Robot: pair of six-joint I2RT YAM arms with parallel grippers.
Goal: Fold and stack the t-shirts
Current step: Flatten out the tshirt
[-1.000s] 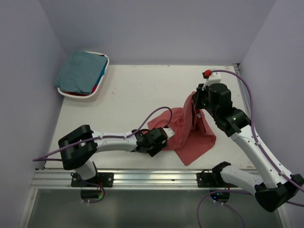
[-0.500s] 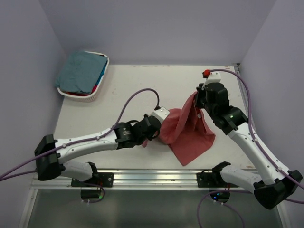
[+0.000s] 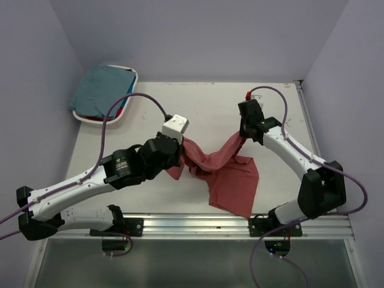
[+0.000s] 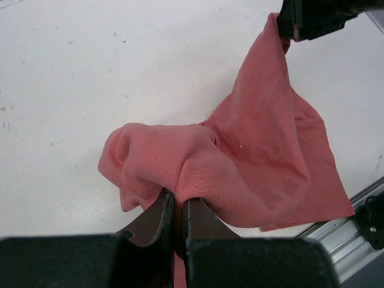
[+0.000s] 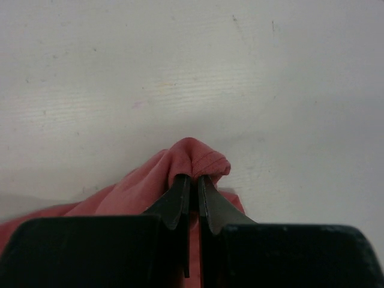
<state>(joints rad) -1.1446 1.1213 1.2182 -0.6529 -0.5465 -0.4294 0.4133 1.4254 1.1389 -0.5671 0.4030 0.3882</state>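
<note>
The shirt's far corner still hangs raised, so my right gripper will next lower toward the left in the top view, over the bare tabletop, and let go of that corner.
The brick-red t-shirt [image 3: 225,174] hangs bunched between both grippers above the middle of the table, its lower part drooping toward the front rail. My left gripper [image 3: 178,146] is shut on a fold of it at the shirt's left end [image 4: 174,198]. My right gripper [image 3: 243,134] is shut on a hemmed edge at the shirt's upper right [image 5: 193,178]. The right gripper's black body also shows in the left wrist view [image 4: 318,15], holding the shirt's top corner. The teal t-shirt [image 3: 102,90] lies on top of the white basket, with bits of blue and red cloth under it.
The white oval basket [image 3: 111,123] stands at the table's far left corner. A metal rail [image 3: 192,225] runs along the table's near edge. Purple cables loop over both arms. Walls close in on the left, back and right.
The right gripper has come down with the red shirt. The left gripper rose and pulled its end up and left, stretching the shirt out between them.
</note>
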